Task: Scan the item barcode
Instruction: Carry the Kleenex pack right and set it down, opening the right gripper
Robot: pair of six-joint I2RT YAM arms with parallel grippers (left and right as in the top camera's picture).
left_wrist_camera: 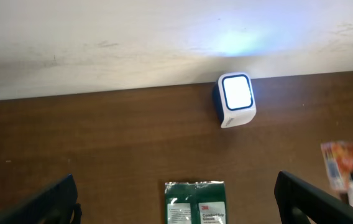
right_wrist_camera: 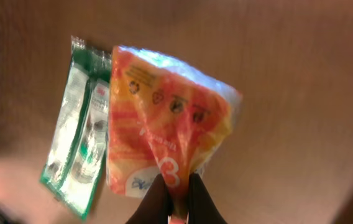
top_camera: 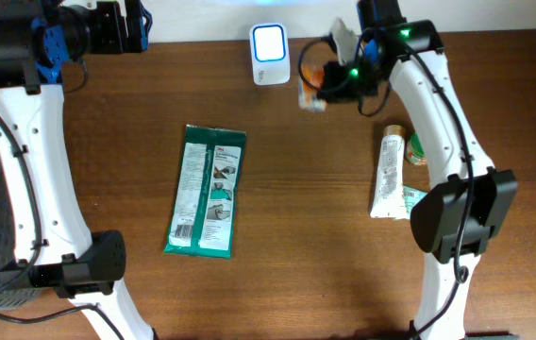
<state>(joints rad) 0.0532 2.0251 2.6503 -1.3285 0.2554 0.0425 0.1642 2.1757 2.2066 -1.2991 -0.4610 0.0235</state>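
Note:
I will bring my right gripper back and down to the glove-pack side of the toothpaste tube, as empty table there leaves room to lay the packet (top_camera: 310, 87).
The item is an orange and white packet (top_camera: 310, 87) (right_wrist_camera: 170, 118), held in the air just right of the scanner. My right gripper (top_camera: 332, 83) (right_wrist_camera: 175, 200) is shut on the packet's lower edge, its dark fingers pinching the foil. The white scanner (top_camera: 270, 54) (left_wrist_camera: 237, 99) stands at the table's back edge with its window glowing. The packet (left_wrist_camera: 341, 163) also shows at the right edge of the left wrist view. My left gripper (top_camera: 139, 24) (left_wrist_camera: 176, 186) hangs open at the back left, nothing between its fingers. No barcode is legible.
A green glove pack (top_camera: 208, 191) (left_wrist_camera: 195, 202) (right_wrist_camera: 77, 143) lies flat mid-table. A white toothpaste tube (top_camera: 389, 175) lies at the right beside my right arm, with a small green item (top_camera: 417, 149) next to it. A pale wall runs behind the table.

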